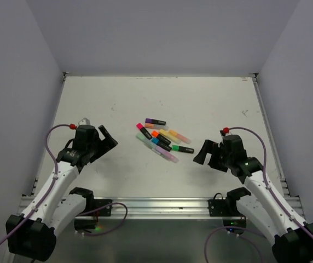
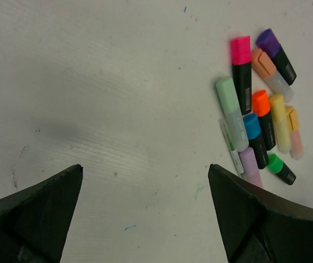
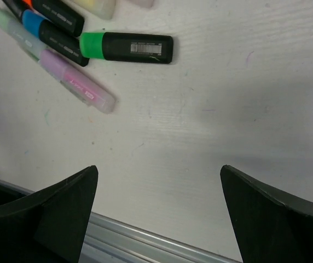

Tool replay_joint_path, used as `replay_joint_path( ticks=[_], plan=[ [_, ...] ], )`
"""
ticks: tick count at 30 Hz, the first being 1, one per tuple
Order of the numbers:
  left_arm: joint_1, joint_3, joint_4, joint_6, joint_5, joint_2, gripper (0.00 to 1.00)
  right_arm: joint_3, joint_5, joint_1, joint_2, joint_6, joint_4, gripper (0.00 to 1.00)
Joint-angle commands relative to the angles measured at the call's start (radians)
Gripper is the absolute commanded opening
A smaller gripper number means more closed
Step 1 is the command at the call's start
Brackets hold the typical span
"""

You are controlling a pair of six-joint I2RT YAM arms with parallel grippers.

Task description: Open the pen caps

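Observation:
My right gripper is still well to the side of the pastel purple pen's jutting body (image 1: pixel 170 156) (image 3: pixel 93 96), which is to the gripper's left in the top view. It needs to turn and go across and down to it next.
Several chunky highlighters lie in a pile (image 1: pixel 162 138) at the table's middle, all capped. In the left wrist view I see the pink cap (image 2: pixel 241 50), purple cap (image 2: pixel 266 39), orange cap (image 2: pixel 261 102), blue cap (image 2: pixel 250 125) and green cap (image 2: pixel 275 163) on black barrels, among pastel pens. The right wrist view shows the green cap (image 3: pixel 91 45) and blue cap (image 3: pixel 33 23). My left gripper (image 1: pixel 110 139) is open and empty left of the pile, also seen in its wrist view (image 2: pixel 145 167). My right gripper (image 1: pixel 200 152) is open and empty right of the pile, also seen in its wrist view (image 3: pixel 159 167).
A thin pale stick (image 2: pixel 232 148) lies beside the pastel green pen (image 2: pixel 231 112). A pastel purple pen (image 3: pixel 74 81) lies nearest the front. An aluminium rail (image 1: pixel 156 204) runs along the table's near edge. Grey walls enclose the left, back and right sides.

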Motion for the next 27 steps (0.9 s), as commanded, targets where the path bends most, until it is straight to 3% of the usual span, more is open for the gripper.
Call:
replay_joint_path(
  ticks=[1,6,13,17,24,27],
  plan=[
    [0.003,-0.004,-0.011,-0.001,-0.001,-0.026,1.0,0.111,0.095,-0.004,0.098,-0.072,0.011,0.99],
    [0.003,-0.079,0.219,-0.044,0.181,-0.052,1.0,0.251,0.131,0.002,0.257,-0.153,0.081,0.99],
    [0.003,-0.026,0.204,-0.015,0.104,0.053,1.0,0.459,0.193,0.06,0.526,-0.231,0.12,0.99],
    [0.005,-0.023,0.224,0.005,0.119,0.092,1.0,0.53,0.175,0.14,0.649,-0.276,0.184,0.86],
    [0.005,-0.046,0.342,0.002,0.315,0.152,0.99,0.735,0.158,0.258,0.913,-0.357,0.144,0.64],
    [0.005,-0.04,0.364,0.017,0.35,0.164,0.99,0.684,0.181,0.326,0.903,-0.383,0.17,0.64]
  ],
)
